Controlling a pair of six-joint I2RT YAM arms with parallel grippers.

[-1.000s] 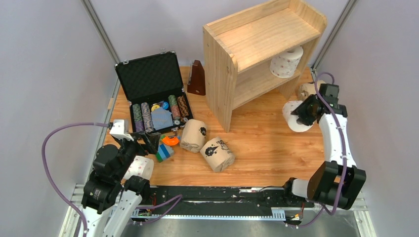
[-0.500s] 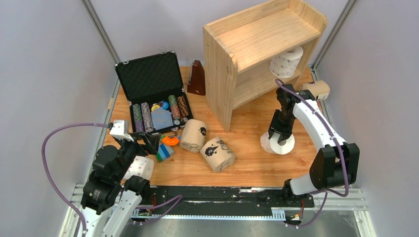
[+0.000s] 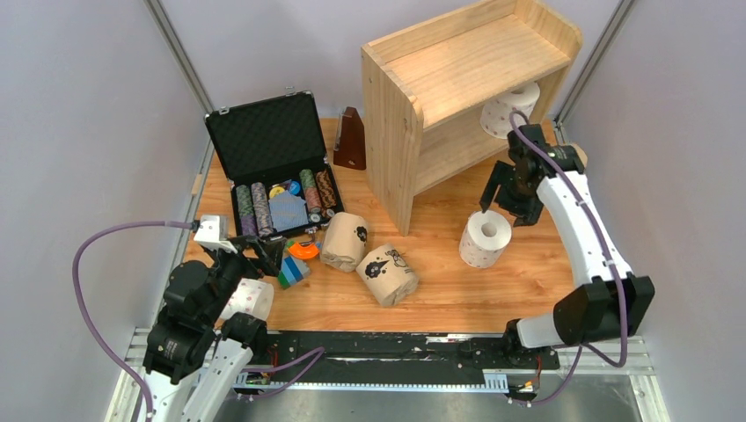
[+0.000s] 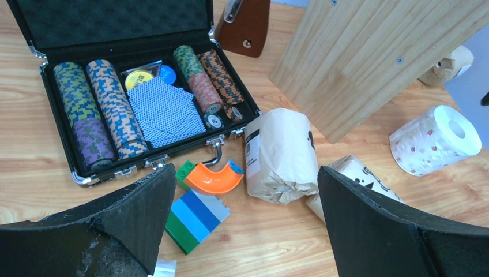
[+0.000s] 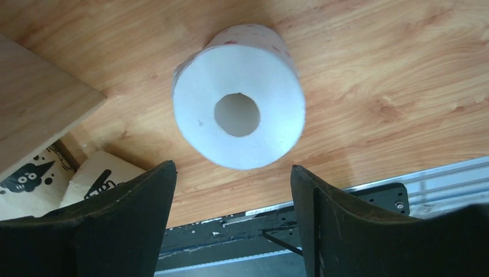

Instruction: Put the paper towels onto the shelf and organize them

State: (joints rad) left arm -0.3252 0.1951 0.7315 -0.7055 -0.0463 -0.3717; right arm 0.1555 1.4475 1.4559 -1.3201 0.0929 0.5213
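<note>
The right gripper comes down toward the right in the wrist view next, onto the upright white roll's side (image 3: 503, 230) (image 5: 281, 118) beside its hole, as the roll stands below my fingers.
The pine shelf (image 3: 466, 79) stands at the back right with one white paper towel roll (image 3: 508, 107) on its lower tier. A second white roll (image 3: 485, 237) stands upright on the table in front of it; the right wrist view shows it from above (image 5: 239, 115). My right gripper (image 3: 508, 198) is open and empty just above and behind this roll, its fingertips clear of it (image 5: 232, 167). Two kraft rolls (image 3: 345, 242) (image 3: 387, 274) lie mid-table. A third white roll (image 3: 251, 299) lies under my left arm. My left gripper (image 3: 259, 255) is open and empty (image 4: 242, 219).
An open black case (image 3: 273, 176) with poker chips and cards sits at the back left, with a brown metronome (image 3: 350, 141) beside it. Toy bricks (image 3: 295, 271) and an orange curved piece (image 3: 303, 251) lie by the left gripper. A third kraft roll (image 4: 450, 66) lies behind the right arm.
My right gripper carried the white roll from the back right toward the table's middle, set it upright, let go and rose just above it. The left arm has not moved.
</note>
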